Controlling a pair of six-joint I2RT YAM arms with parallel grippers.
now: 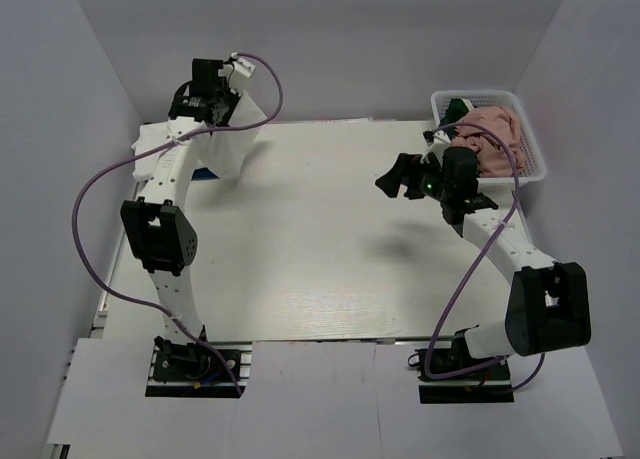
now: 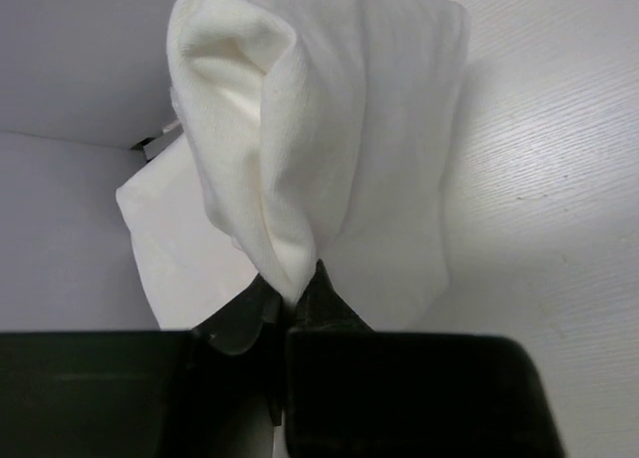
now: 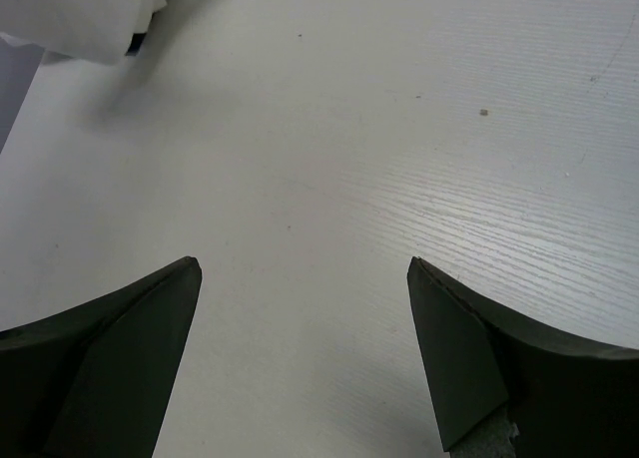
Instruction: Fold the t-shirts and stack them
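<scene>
The left gripper will move toward the folded white cloth next and then lower the pinched fold onto it, because the shirt hangs past the cloth's edge.
My left gripper (image 1: 228, 91) (image 2: 295, 293) is shut on a pinched fold of a white t-shirt (image 1: 236, 139) (image 2: 319, 129). The shirt hangs doubled over, lifted off the table at the far left. Beneath and behind it, more folded white cloth (image 1: 155, 144) (image 2: 170, 248) lies at the table's far left corner. My right gripper (image 1: 393, 177) (image 3: 305, 268) hovers open over bare table, right of centre, with nothing between its fingers. A dusty pink t-shirt (image 1: 495, 134) lies crumpled in the basket, and a bit of dark green cloth (image 1: 458, 109) shows beside it.
A white mesh basket (image 1: 540, 167) stands at the far right corner, just behind my right wrist. The white wooden table (image 1: 320, 249) is walled in by pale panels on the left, back and right. White cloth (image 3: 70, 19) shows at the top left of the right wrist view.
</scene>
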